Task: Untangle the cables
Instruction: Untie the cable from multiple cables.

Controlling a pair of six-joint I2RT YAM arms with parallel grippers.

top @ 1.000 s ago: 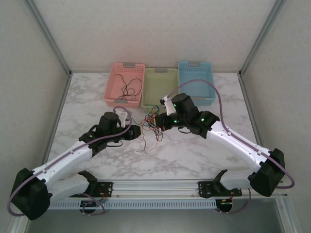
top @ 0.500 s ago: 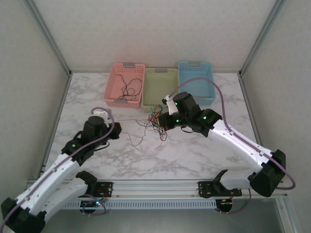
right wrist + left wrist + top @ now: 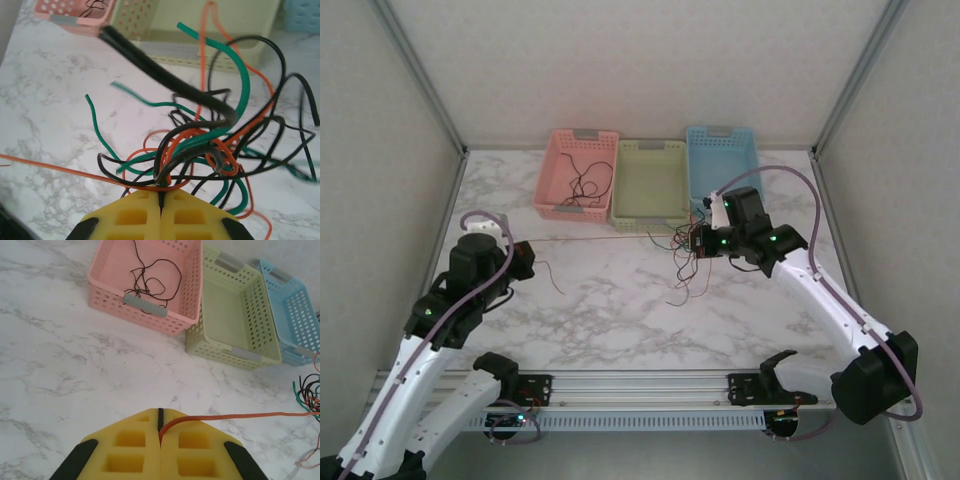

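Observation:
I should next lower the raised tangle of cables in my right gripper onto the marble below and let go of the knot, because the loose ends already hang there.
My left gripper (image 3: 526, 252) (image 3: 160, 426) is shut on one red-orange cable (image 3: 250, 415), which runs taut across the table (image 3: 600, 240) to the tangle. My right gripper (image 3: 697, 241) (image 3: 161, 194) is shut on the tangle of cables (image 3: 210, 140), a knot of black, red-orange and teal-green wires held above the table in front of the green basket. Loose ends of the tangle of cables (image 3: 685, 270) hang down to the marble. The same taut red-orange cable (image 3: 60, 170) leaves the knot toward the left. A short tail (image 3: 550, 275) trails from my left gripper.
Three baskets stand at the back: pink basket (image 3: 576, 172) (image 3: 145, 290) with a black cable (image 3: 150, 280) lying in it, green basket (image 3: 650, 180) (image 3: 230, 315), blue basket (image 3: 725, 165) (image 3: 287, 305). Open marble lies between the arms.
My left gripper has drawn back to the left, pulling the red-orange cable out straight from the tangle. My right gripper has moved right with the tangle.

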